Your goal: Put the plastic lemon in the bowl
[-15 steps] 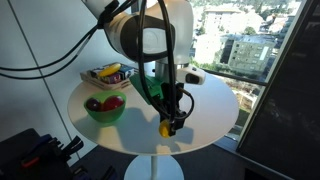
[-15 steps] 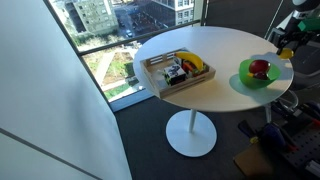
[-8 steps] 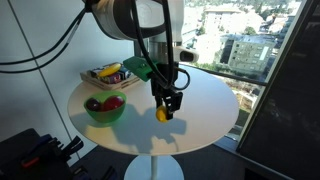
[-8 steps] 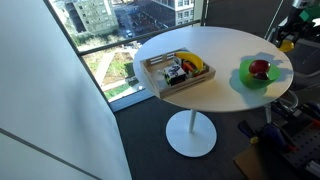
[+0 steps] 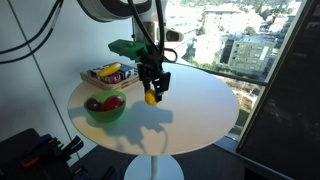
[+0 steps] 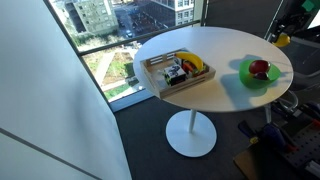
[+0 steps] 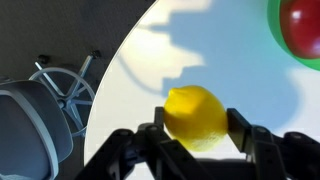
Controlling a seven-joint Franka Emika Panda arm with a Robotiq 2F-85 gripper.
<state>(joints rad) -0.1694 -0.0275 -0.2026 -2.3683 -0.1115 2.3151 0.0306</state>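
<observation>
The lemon [image 5: 151,98] goes toward the right in the wrist view next, over the green bowl's open top [image 5: 105,101], for release, since it still hangs over bare table.
My gripper [image 5: 151,95] is shut on the plastic lemon [image 5: 151,98], a small bright yellow fruit, and holds it well above the round white table [image 5: 200,105]. In the wrist view the lemon [image 7: 196,116] sits clamped between the two black fingers [image 7: 198,125]. The green bowl [image 5: 105,108] stands on the table's edge, below and to the side of the gripper, with a red round fruit [image 5: 111,101] in it. The bowl [image 6: 257,72] also shows in the other exterior view, and the lemon [image 6: 283,39] is a small yellow spot near the frame edge. A corner of the bowl [image 7: 275,25] shows in the wrist view.
A wooden tray [image 5: 105,74] with several toys stands at the table's far side; it also shows in an exterior view [image 6: 172,70]. A large window runs behind the table. A chair base [image 7: 65,85] stands on the floor beside the table.
My gripper has risen from just above the tabletop with the lemon in it and has moved toward the bowl's side of the table.
</observation>
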